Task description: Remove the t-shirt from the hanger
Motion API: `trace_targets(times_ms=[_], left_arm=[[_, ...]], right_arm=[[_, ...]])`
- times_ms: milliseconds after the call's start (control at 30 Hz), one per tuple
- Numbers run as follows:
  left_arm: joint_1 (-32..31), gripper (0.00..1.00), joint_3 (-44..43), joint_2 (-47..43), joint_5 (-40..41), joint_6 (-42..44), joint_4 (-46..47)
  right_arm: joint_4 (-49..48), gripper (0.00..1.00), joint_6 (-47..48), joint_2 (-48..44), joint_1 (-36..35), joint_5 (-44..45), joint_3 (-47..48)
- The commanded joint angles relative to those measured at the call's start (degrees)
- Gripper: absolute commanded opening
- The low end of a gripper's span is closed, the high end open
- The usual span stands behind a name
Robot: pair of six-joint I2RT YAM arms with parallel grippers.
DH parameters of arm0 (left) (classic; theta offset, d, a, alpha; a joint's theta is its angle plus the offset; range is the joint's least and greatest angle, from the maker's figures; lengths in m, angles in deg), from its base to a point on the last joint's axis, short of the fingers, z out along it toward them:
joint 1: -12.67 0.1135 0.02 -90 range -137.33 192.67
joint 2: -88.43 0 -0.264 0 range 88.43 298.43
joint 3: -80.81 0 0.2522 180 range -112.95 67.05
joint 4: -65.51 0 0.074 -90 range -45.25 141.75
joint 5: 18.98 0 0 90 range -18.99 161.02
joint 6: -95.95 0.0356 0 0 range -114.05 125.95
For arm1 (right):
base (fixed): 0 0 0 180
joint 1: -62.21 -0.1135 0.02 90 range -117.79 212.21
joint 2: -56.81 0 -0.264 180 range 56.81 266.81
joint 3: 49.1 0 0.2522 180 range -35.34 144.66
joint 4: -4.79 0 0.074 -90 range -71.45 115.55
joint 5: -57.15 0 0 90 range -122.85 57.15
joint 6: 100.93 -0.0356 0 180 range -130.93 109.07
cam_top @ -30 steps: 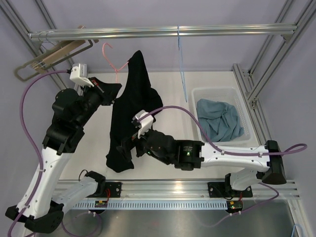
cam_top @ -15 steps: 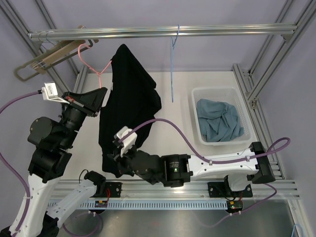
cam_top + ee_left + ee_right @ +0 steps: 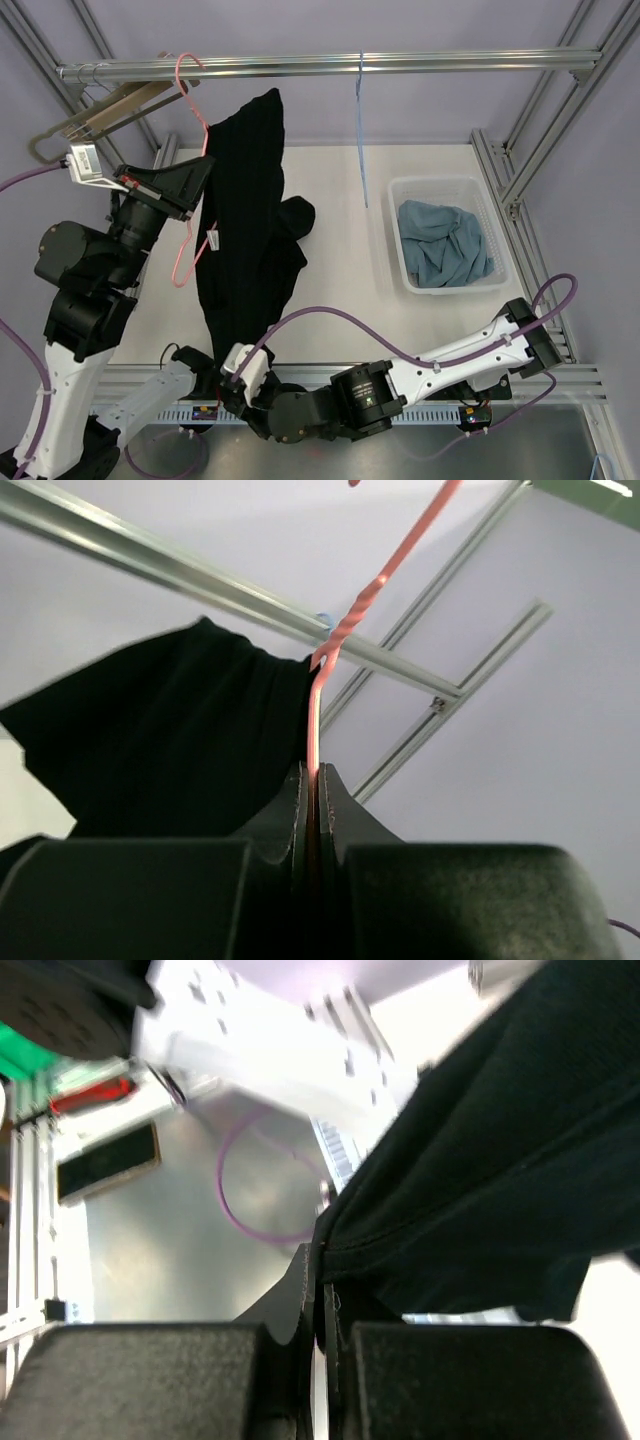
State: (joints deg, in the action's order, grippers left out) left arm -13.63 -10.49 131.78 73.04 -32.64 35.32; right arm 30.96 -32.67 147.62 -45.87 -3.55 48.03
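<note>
The t-shirt (image 3: 245,240) goes outward with my right gripper next, for release over the bare tabletop (image 3: 354,256) beside the bin. That tabletop lies to my right gripper's right in the top view.
A black t-shirt (image 3: 245,240) hangs stretched from near the rail down toward the table's near edge. One shoulder is still draped over the pink wire hanger (image 3: 188,245), whose lower loop hangs bare to the shirt's left. My left gripper (image 3: 200,172) is shut on the hanger's wire just below the twisted neck. In the left wrist view the pink hanger (image 3: 318,705) runs straight up out of the left gripper (image 3: 314,778), with the t-shirt (image 3: 170,730) to its left. My right gripper (image 3: 228,378) is low at the near edge. In the right wrist view the right gripper (image 3: 322,1260) is shut on the t-shirt (image 3: 500,1150) at its hem.
A metal rail (image 3: 400,64) spans the back, carrying a blue hanger (image 3: 362,130) and wooden hangers (image 3: 110,110) at the far left. A white bin (image 3: 440,182) holding a blue cloth (image 3: 445,245) stands at the right. Aluminium frame posts rise at the corners.
The right gripper closed on the shirt's hem and pulled it toward the near edge. The left arm drew the hanger left and up, and the hanger's lower loop came out of the shirt.
</note>
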Motion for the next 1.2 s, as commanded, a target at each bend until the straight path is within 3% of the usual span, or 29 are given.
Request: trace_targets(times_ms=[0,200,433,567,733,833,900,933,967,1000,1033,1167], left_arm=[[0.11,0.0,-7.71,0.85,0.01,1.15,11.24],[0.11,0.0,-6.16,-3.79,-9.04,-1.3,5.62],[0.11,0.0,-0.86,-15.83,-17.57,-3.42,-1.59],[0.2,0.0,0.11,-19.0,-23.02,-7.63,-2.03],[0.38,0.0,0.11,-20.76,-29.77,-12.03,-2.03],[0.73,0.0,-0.51,-20.85,-33.91,-13.96,-2.12],[0.73,0.0,-1.21,-21.2,-34.63,-14.84,-2.03],[0.73,0.0,-1.73,-21.29,-34.89,-14.94,-2.03],[0.73,0.0,-2.17,-21.47,-35.07,-15.11,-2.03],[0.73,0.0,-2.88,-21.47,-35.24,-15.55,-1.94],[0.73,0.0,-3.23,-21.56,-35.59,-15.64,-1.86],[0.73,0.0,-3.15,-21.64,-36.04,-15.82,-1.77]], right_arm=[[7.89,0.0,-8.74,-0.89,-2.41,-5.05,-4.26],[9.82,0.0,-7.8,-15.38,0.31,9.45,-13.41],[11.85,0.0,7.74,-27.51,10.86,18.95,-8.5],[2.39,0.0,18.64,-31.82,19.36,15.01,-9.19],[-4.22,0.0,21.03,-31.49,28.78,3.79,-10.34],[-7.48,0.0,21.39,-29.29,33.44,2.08,-9.99],[-9.85,0.17,21.3,-28.67,35.64,1.55,-10.86],[-10.46,0.35,21.3,-28.32,37.22,0.94,-11.12],[-11.6,0.75,20.95,-28.14,37.84,0.15,-11.56],[-11.79,0.89,20.77,-27.88,38.2,-0.64,-12.09],[-13.79,0.98,20.68,-27.0,38.63,-1.26,-12.62],[-16.18,1.0,18.58,-23.4,39.95,-7.66,-12.71]])
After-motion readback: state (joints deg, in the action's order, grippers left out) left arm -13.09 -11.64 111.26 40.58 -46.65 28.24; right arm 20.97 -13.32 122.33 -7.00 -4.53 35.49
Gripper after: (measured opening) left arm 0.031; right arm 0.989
